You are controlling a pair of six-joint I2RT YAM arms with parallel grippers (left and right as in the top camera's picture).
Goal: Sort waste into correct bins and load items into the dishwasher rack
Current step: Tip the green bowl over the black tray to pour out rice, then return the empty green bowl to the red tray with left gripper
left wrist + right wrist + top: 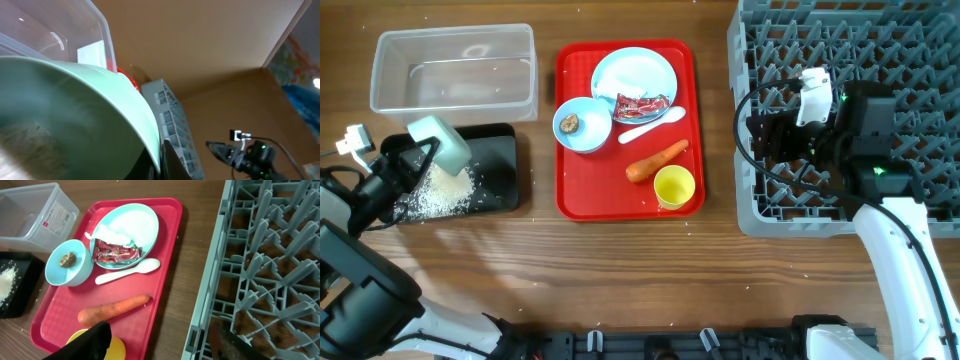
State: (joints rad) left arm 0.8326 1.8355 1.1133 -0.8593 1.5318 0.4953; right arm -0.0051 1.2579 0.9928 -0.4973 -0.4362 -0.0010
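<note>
I will next move my left gripper to the right in the overhead view and turn the bowl (440,140) upright. I will then lower it onto the red tray's near corner (591,184), which is empty.
My left gripper (423,152) is shut on a pale blue-green bowl (440,140), tipped over the black tray (495,165), where rice (445,190) lies. In the left wrist view the bowl (75,110) fills the lower left of the frame, its rim between the fingers (161,159). My right gripper (767,135) is open and empty over the rack's (850,60) left edge; its fingers (160,347) straddle that edge. On the red tray: plate (147,217) with wrapper (116,251) and tissue (102,231), spoon (127,272), bowl (80,272) holding the brown lump (67,258), carrot (112,308), yellow cup (122,347).
The clear tub (455,70) stands behind the black tray at the far left. The red tray (575,195) lies between the bins and the rack. Bare wooden table runs along the front edge. A few rice grains lie scattered beside the black tray.
</note>
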